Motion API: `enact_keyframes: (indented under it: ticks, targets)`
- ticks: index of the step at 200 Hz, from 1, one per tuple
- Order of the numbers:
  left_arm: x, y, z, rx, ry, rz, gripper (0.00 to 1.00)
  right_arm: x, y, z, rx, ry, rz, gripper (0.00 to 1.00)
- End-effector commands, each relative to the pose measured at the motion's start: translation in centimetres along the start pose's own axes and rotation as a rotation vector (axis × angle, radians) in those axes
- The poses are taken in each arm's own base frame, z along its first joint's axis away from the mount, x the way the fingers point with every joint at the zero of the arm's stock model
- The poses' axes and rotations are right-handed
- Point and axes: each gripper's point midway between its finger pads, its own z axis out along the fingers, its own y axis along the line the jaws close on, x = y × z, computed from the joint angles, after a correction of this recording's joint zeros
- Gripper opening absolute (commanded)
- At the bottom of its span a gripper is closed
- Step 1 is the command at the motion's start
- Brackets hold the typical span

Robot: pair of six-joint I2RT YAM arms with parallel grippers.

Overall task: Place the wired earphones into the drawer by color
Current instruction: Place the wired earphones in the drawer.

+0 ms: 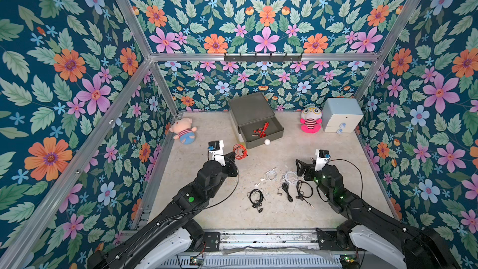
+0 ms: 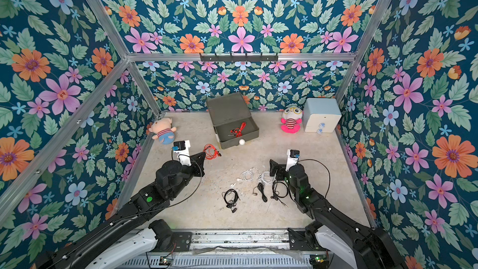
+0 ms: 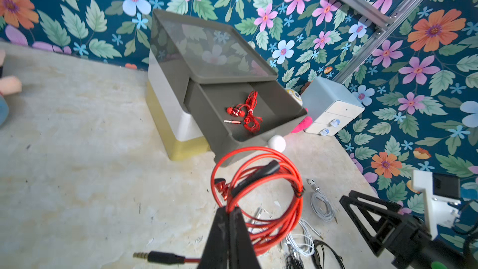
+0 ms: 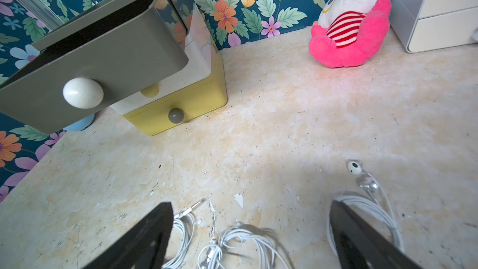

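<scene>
The left gripper will rise outward over that red set (image 3: 249, 113), lower slightly and release the coil (image 3: 258, 192), because matching red earphones already lie in the open grey drawer.
The three-tier drawer chest (image 1: 249, 111) stands at the back, its top grey drawer (image 1: 254, 144) pulled out. A red set of wired earphones (image 1: 261, 130) lies inside it. My left gripper (image 1: 234, 154) is shut on a red-orange earphone coil (image 3: 258, 192), which hangs just in front of the open drawer (image 3: 289, 109). The coil's plug (image 3: 155, 256) dangles below. My right gripper (image 4: 251, 204) stands open low over the white earphones (image 4: 245, 241), touching none. Three black sets (image 1: 256, 196) and the white sets (image 1: 271, 175) lie on the floor mid-table.
A pig plush (image 1: 184, 130) lies at the back left. A pink plush (image 1: 310, 120) and a pale blue two-drawer chest (image 1: 341, 119) stand at the back right. Flowered walls close in three sides. A hook rail (image 1: 262, 56) hangs high on the back wall.
</scene>
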Motion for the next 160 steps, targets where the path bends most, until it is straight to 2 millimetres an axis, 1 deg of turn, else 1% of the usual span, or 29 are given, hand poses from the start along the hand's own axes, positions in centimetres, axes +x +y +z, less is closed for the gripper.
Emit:
enact_keyframes:
  ticks: [1, 44, 60, 87, 98, 124, 150, 160]
  targets:
    - [-3.6, -1.0, 0.2, -0.007, -0.101, 0.062, 0.0, -0.6, -0.2, -0.2, 0.01, -0.033, -0.001, 0.99]
    - [-7.5, -3.4, 1.6, -0.004, -0.161, 0.144, 0.0, -0.8, -0.1, -0.3, 0.007, -0.043, 0.001, 0.99]
    - [-8.3, -4.2, 2.6, -0.01, -0.16, 0.185, 0.0, -0.8, -0.1, -0.3, 0.006, -0.044, 0.001, 0.99]
    - [-9.2, -4.9, 4.7, -0.031, -0.143, 0.251, 0.0, -0.9, -0.2, -0.4, 0.007, -0.05, 0.002, 0.99]
    - [-9.5, -5.1, 5.6, -0.039, -0.135, 0.268, 0.0, -1.0, -0.2, -0.5, 0.009, -0.054, 0.003, 0.99]
    - [-9.6, -4.6, 8.1, -0.054, -0.094, 0.285, 0.0, -1.1, -0.3, -0.7, 0.014, -0.064, 0.004, 0.99]
    - [-8.8, -4.3, 11.0, -0.035, -0.013, 0.284, 0.0, -1.2, -0.4, -0.7, 0.015, -0.067, 0.005, 0.99]
    - [-8.1, -4.1, 12.0, -0.034, 0.021, 0.289, 0.0, -1.3, -0.3, -0.7, 0.014, -0.069, 0.005, 0.99]
